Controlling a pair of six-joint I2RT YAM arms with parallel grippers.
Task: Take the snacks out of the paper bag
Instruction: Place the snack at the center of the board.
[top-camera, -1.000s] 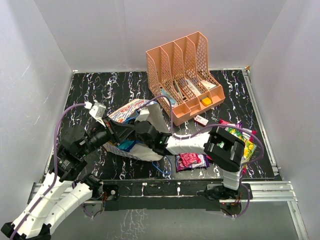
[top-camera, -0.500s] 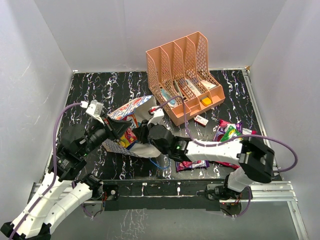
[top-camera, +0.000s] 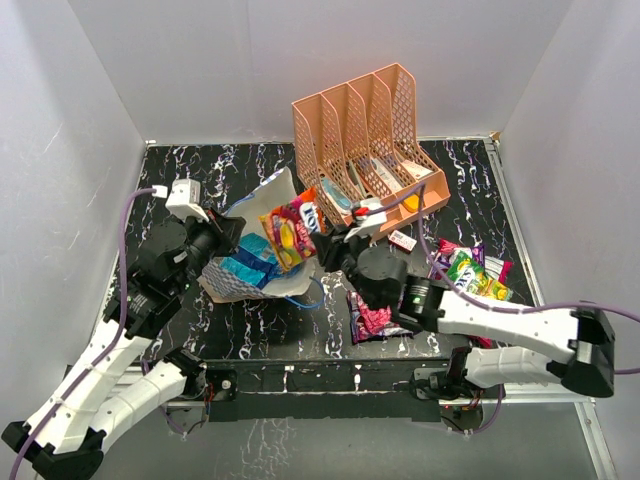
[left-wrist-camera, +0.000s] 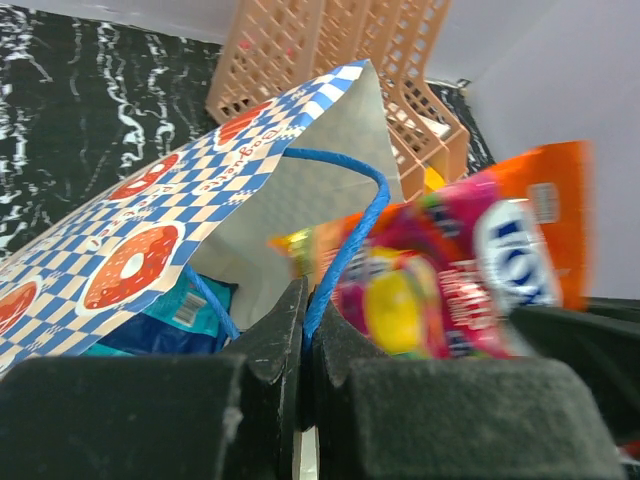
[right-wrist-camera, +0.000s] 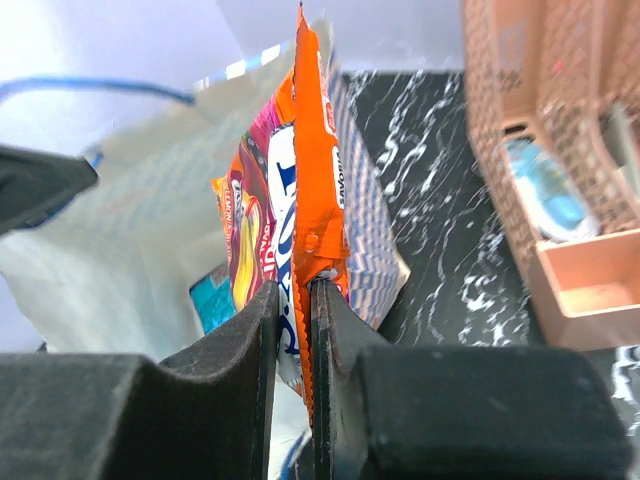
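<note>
My right gripper will swing back and down over the magenta packet (top-camera: 372, 320) next and then open, because the orange-red packet (top-camera: 288, 232) already hangs outside the bag's opening.
The paper bag (top-camera: 232, 284) lies on its side at centre left, mouth facing right. My left gripper (top-camera: 226, 234) is shut on its blue cord handle (left-wrist-camera: 352, 232) and holds the mouth up. My right gripper (top-camera: 330, 246) is shut on the edge of an orange-red snack packet (top-camera: 288, 232), which hangs just outside the bag's mouth (right-wrist-camera: 312, 170). A blue snack packet (top-camera: 247, 269) still shows inside the bag (left-wrist-camera: 168, 318). A magenta packet (top-camera: 372, 320) lies on the table in front of the bag. More snack packets (top-camera: 468, 274) lie at the right.
A peach mesh file organizer (top-camera: 366, 140) with small items in its slots stands behind the right gripper, close to it (right-wrist-camera: 560, 150). A small white item (top-camera: 402, 240) lies in front of it. White walls close in the black marbled table (top-camera: 180, 180).
My right gripper has drawn back to the right out of the bag, bringing the orange-red packet with it. The left gripper has lifted the handle, so the bag's mouth stands more open.
</note>
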